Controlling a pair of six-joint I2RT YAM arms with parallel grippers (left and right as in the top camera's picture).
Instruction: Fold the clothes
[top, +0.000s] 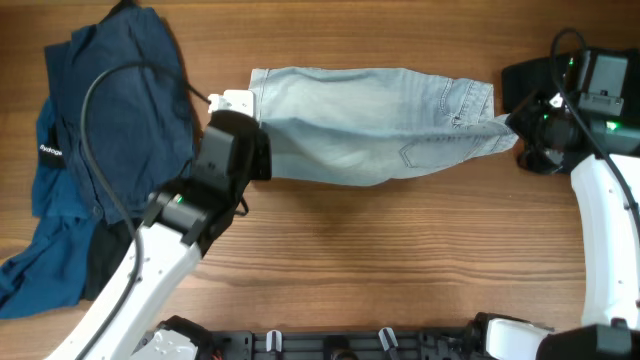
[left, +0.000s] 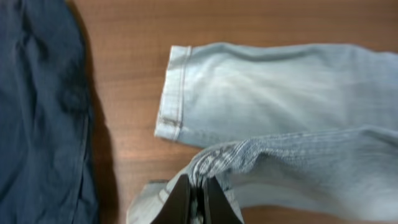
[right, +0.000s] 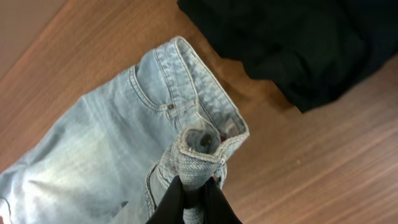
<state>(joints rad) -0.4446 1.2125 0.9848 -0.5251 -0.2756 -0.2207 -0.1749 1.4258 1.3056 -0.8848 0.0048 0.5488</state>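
Observation:
Next, my left gripper carries the near hem outward and releases it over the other cuff's far corner (top: 260, 75) (left: 180, 53), since that cuff lies flat outward of the gripper.
The clothes, light faded blue denim shorts (top: 370, 125), lie stretched across the table's middle, cuffed hem at the left and waistband at the right. My left gripper (top: 255, 150) is shut on the hem of the near leg (left: 214, 163), lifting a fold of it off the wood. The other leg's cuff (left: 173, 93) lies flat beyond it. My right gripper (top: 520, 125) is shut on a bunched corner of the waistband (right: 196, 165), with the pocket seam (right: 149, 93) showing behind it.
Dark navy blue garments (top: 100, 130) are heaped at the table's left end, close to my left arm (left: 37, 112). A black garment (top: 535, 85) lies at the far right behind my right gripper (right: 292, 43). Bare wood (top: 400, 260) runs along the front.

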